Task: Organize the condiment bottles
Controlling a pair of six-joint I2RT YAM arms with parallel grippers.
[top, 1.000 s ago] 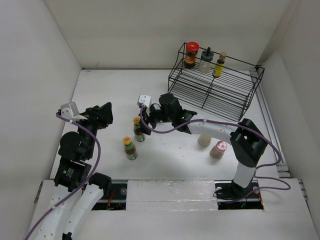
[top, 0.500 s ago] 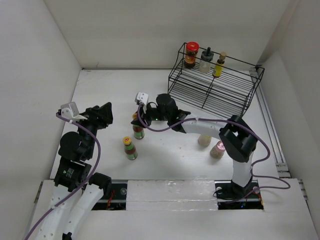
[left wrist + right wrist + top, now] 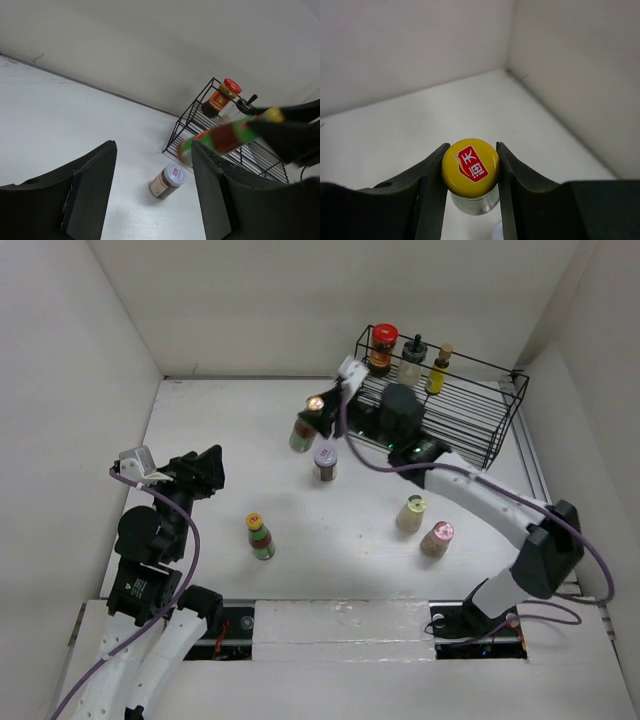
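Note:
The right gripper goes past the yellow tan-capped bottle next and releases, since the rack's top shelf has its free spot to the gripper's right in the top view.
My right gripper [image 3: 322, 408] is shut on the yellow cap [image 3: 470, 166] of a red-green bottle [image 3: 305, 428]. It holds the bottle tilted in the air, just left of the black wire rack [image 3: 440, 430]; the bottle shows blurred in the left wrist view [image 3: 227, 136]. A second yellow-capped bottle [image 3: 260, 537] stands at the near left. A purple-lidded jar [image 3: 325, 462] [image 3: 167, 181] stands under the held bottle. A cream bottle [image 3: 410, 512] and a pink-capped one [image 3: 437, 537] stand at the near right. My left gripper [image 3: 205, 472] [image 3: 152, 195] is open and empty.
On the rack's top shelf stand a red-lidded jar [image 3: 382, 348] [image 3: 221, 97], a black-capped clear bottle [image 3: 413, 360] and a yellow tan-capped bottle [image 3: 438, 370]. White walls enclose the table on the left, back and right.
My right gripper has lifted the yellow-capped bottle off the table and carried it back and right towards the rack, uncovering the purple-lidded jar. The left arm has not moved.

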